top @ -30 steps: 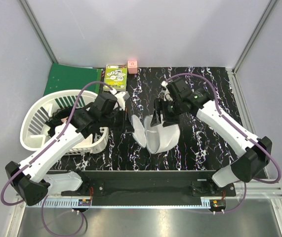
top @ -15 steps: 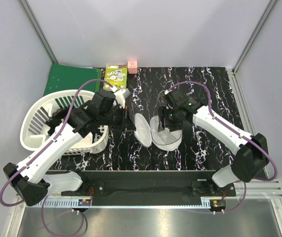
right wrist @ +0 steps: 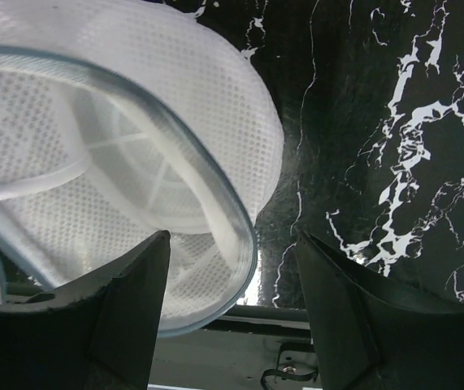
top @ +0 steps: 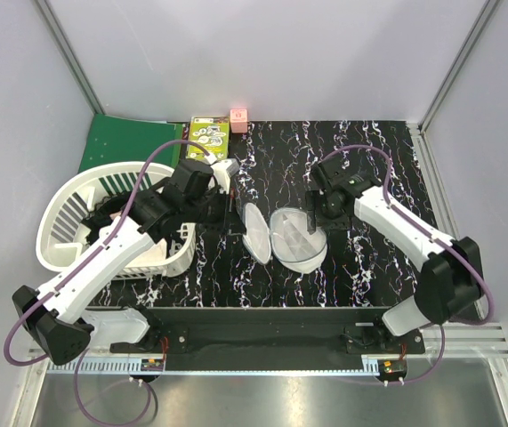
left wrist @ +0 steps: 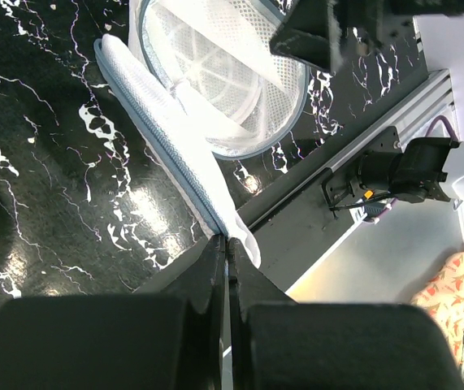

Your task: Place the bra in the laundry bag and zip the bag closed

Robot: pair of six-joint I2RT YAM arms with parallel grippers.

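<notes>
The bag's rim (top: 324, 237) opposite the lid (right wrist: 249, 238) is just below, between my right gripper's spread fingers, so my right gripper should next lower them a little and close them.
The white mesh laundry bag (top: 296, 240) lies open on the black marbled table, its lid (top: 254, 229) tipped up at the left. My left gripper (top: 233, 216) is shut on the lid's zipper rim; the left wrist view shows the jaws pinching the edge of the lid (left wrist: 175, 146) next to the open half (left wrist: 223, 73). My right gripper (top: 314, 221) is open at the bag's right rim; in the right wrist view the rim (right wrist: 240, 219) lies between the spread fingers (right wrist: 126, 309), ungripped. The bag's inside looks white and empty. The black bra looks to be in the white basket.
A white slatted basket (top: 67, 222) stands at the left under my left arm, with a pale pink garment (top: 157, 253) in it. A green folder (top: 124, 142), a green box (top: 209, 138) and a pink cube (top: 238, 116) sit at the back.
My right gripper has moved right and let the bag's right half down flat on the table. My left gripper has stayed shut on the lid's rim, shifting slightly back.
</notes>
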